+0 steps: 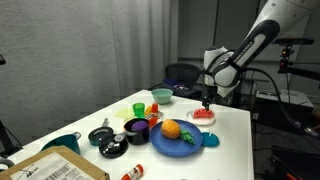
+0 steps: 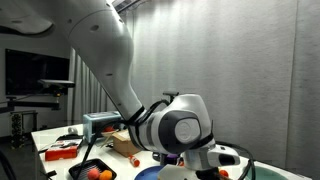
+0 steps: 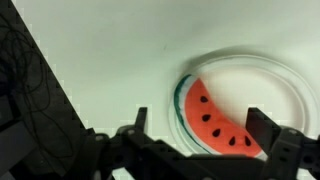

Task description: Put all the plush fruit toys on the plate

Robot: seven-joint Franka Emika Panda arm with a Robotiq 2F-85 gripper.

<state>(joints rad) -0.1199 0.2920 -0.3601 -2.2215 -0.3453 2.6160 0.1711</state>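
The red watermelon slice [image 3: 213, 122] in the white dish [image 3: 290, 75] still lies below my gripper, off the blue plate, so my gripper needs to lower its open fingers onto it.
A red watermelon-slice plush toy [image 3: 215, 118] lies in a small white dish [image 3: 290, 75] in the wrist view. My gripper [image 3: 200, 120] hangs open just above it, one finger [image 3: 140, 120] left of the slice and the other right of it, neither touching. In an exterior view the gripper [image 1: 207, 102] stands over that toy [image 1: 203, 115] at the table's far side. The round orange plush toy [image 1: 171, 129] with a green leaf rests on the large blue plate [image 1: 188, 147] nearer the front.
A purple object [image 1: 136, 127], a green cup [image 1: 139, 108], a blue bowl [image 1: 160, 95] and dark utensils [image 1: 105, 137] crowd the table left of the plate. A cardboard box [image 1: 60, 168] sits at the front left corner. The table edge runs close behind the white dish.
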